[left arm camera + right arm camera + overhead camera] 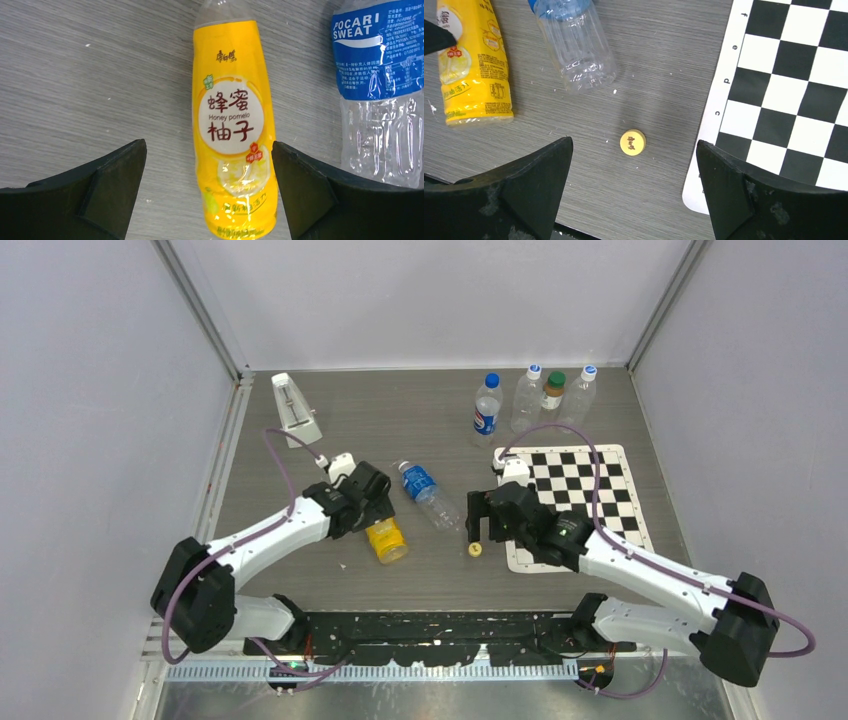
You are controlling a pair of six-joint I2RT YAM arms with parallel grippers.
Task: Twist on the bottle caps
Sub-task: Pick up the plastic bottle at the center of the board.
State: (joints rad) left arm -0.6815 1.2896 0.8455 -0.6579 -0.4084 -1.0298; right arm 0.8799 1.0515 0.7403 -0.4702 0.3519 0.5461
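Observation:
The bottle lies below my left gripper, between its spread fingers, so it should next move down and close on both long sides of the honey pomelo bottle's labelled middle [232, 125].
A small yellow bottle cap [475, 549] [633, 142] lies flat on the grey table, just left of the checkered mat. My right gripper [479, 523] [634, 146] hovers over it, open, with the cap between the spread fingers and touching neither. A yellow honey pomelo bottle [386, 539] [234, 125] [471, 65] lies on its side; its neck end is hidden under my left arm. My left gripper [366, 502] [209, 146] stands open above it, fingers either side of the bottle's lower half without gripping. A clear Pocari Sweat bottle [428, 493] [380, 90] [579, 45] lies beside it.
Several capped bottles [527, 398] stand upright in a row at the back of the table. A black-and-white checkered mat [585, 500] [784, 75] lies on the right. A white wedge-shaped object [296, 410] stands at the back left. Grey walls close in both sides.

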